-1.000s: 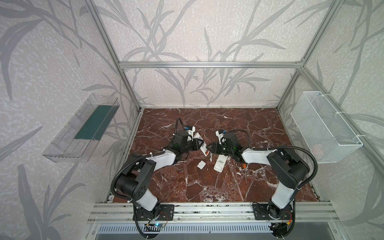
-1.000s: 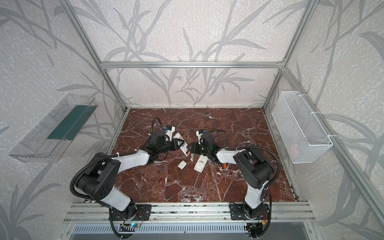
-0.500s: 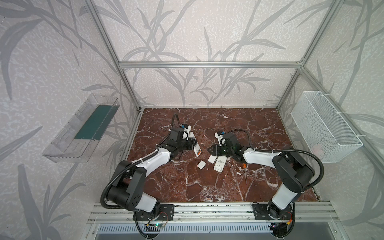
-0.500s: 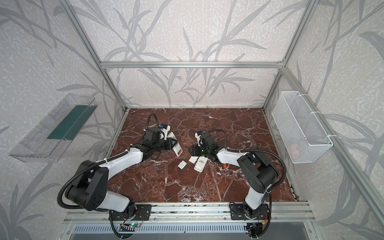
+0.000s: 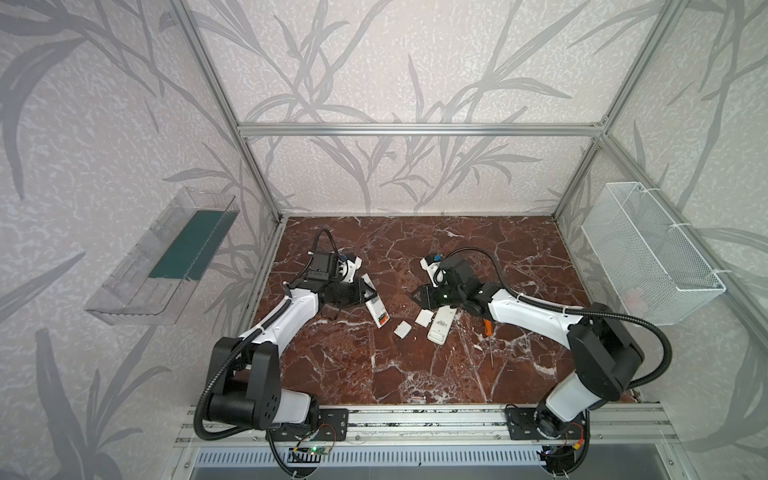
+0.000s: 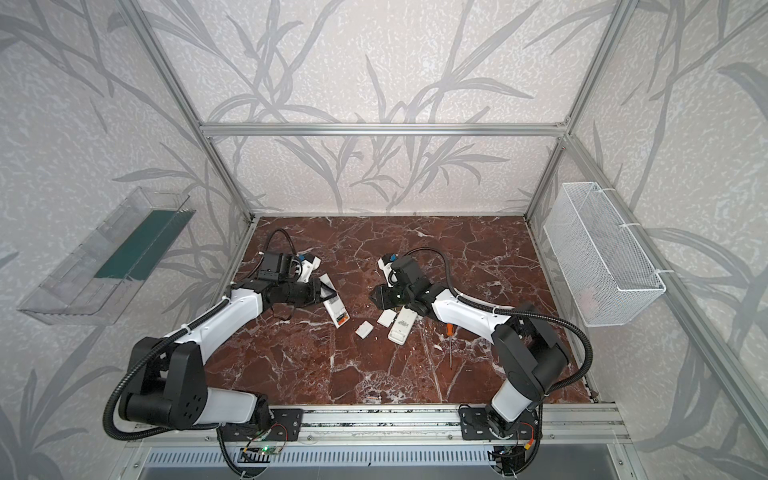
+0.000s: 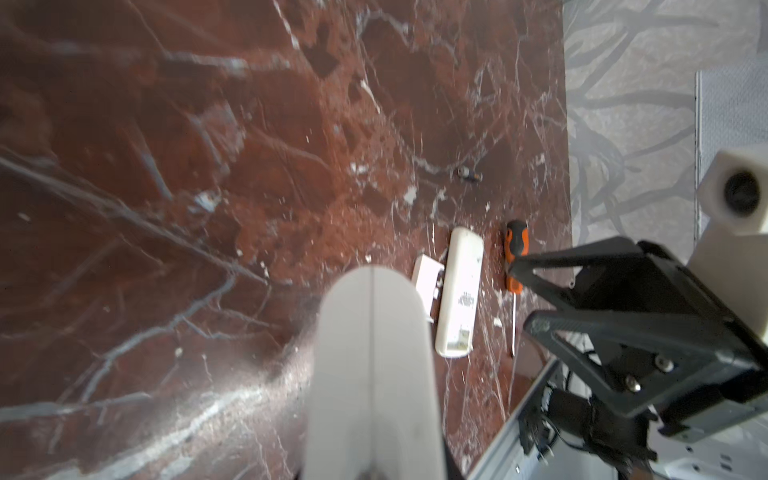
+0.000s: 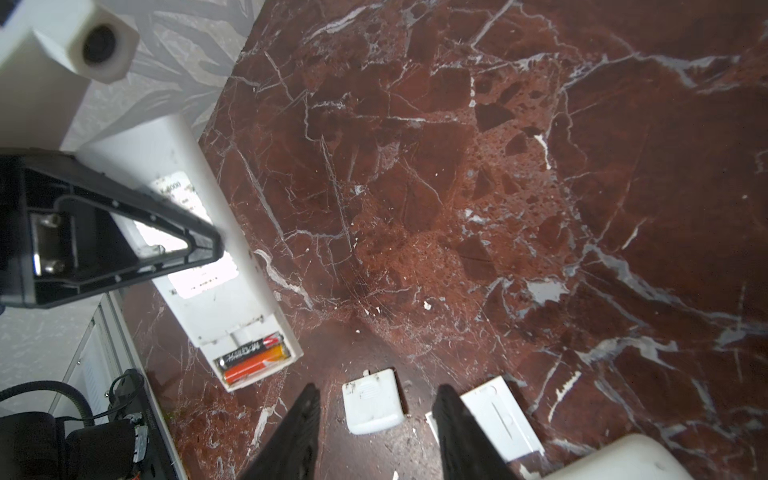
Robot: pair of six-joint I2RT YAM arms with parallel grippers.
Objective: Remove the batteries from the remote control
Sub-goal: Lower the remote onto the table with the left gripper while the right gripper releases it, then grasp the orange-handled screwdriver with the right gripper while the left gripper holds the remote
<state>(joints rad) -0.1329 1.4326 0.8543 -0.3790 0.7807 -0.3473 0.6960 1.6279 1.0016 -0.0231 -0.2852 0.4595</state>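
My left gripper lowers next to lay the remote flat on the bare tabletop (image 5: 385,302) beside the small cover, then releases it, since it hangs tilted in the air.
My left gripper (image 5: 366,293) is shut on a white remote control (image 5: 375,302) (image 6: 336,306) (image 7: 374,374), one finger (image 8: 124,232) lying across its back. The battery bay at its end is uncovered. In it lie two batteries side by side, a black one (image 8: 249,348) and an orange one (image 8: 257,364). My right gripper (image 5: 417,296) (image 8: 376,399) hovers open just right of it, over a small white cover (image 8: 372,401). A small dark cylinder (image 7: 469,174), perhaps a loose battery, lies on the floor farther off.
A second white remote (image 5: 440,326) (image 7: 461,291) lies under the right wrist. Beside it are another flat white cover (image 5: 424,318) (image 8: 498,415) and an orange-handled screwdriver (image 5: 488,329) (image 7: 516,249). A wire basket (image 5: 648,253) hangs on the right wall, a clear tray (image 5: 166,257) on the left wall.
My left arm has drawn back to the left with the remote in its grip, away from the right gripper. The right gripper has stayed open and risen a little.
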